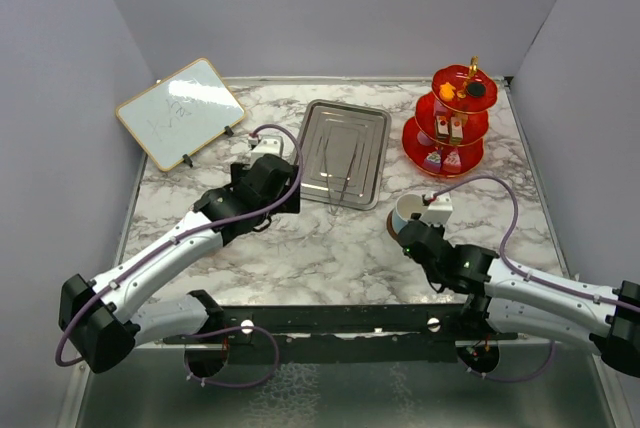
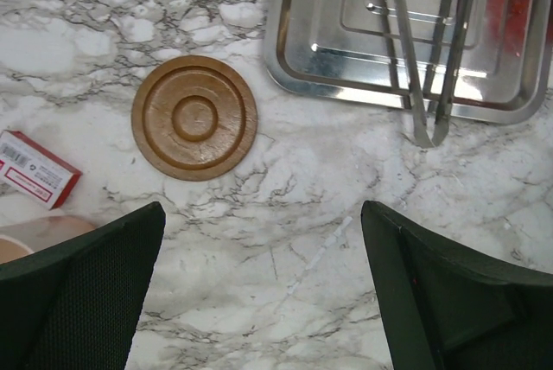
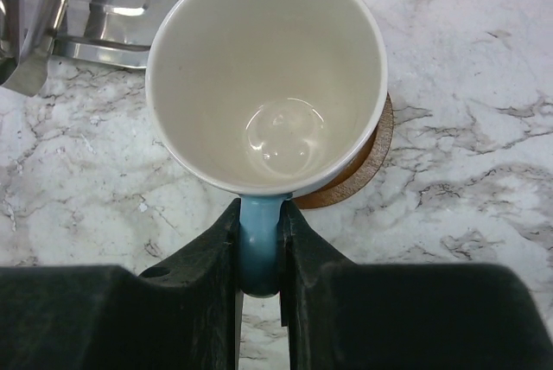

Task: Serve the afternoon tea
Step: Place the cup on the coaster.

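Next I need to settle the blue cup in my right gripper onto the brown saucer (image 1: 394,226) (image 3: 360,170) below and open to release the handle, since the saucer's rim shows beneath the cup.
My right gripper (image 3: 259,214) is shut on the handle of the blue cup (image 3: 266,76), which is white inside and empty. The cup is over a round brown saucer (image 3: 370,162); I cannot tell whether it rests on it. From above, this cup (image 1: 408,212) is right of the tray. My left gripper (image 2: 263,210) hangs open over bare marble with nothing between its fingers. A second brown saucer (image 2: 194,118) lies ahead of it, to the left. The pink cup's rim (image 2: 34,236) shows at the lower left. The red three-tier stand (image 1: 447,123) holds small cake pieces (image 1: 443,160).
A steel tray (image 1: 345,123) with metal tongs (image 1: 345,173) lies mid-table, just right of the left gripper (image 1: 268,176). A wood-framed whiteboard (image 1: 180,113) stands at the back left. A small red box (image 2: 34,169) lies near the pink cup. Grey walls close three sides.
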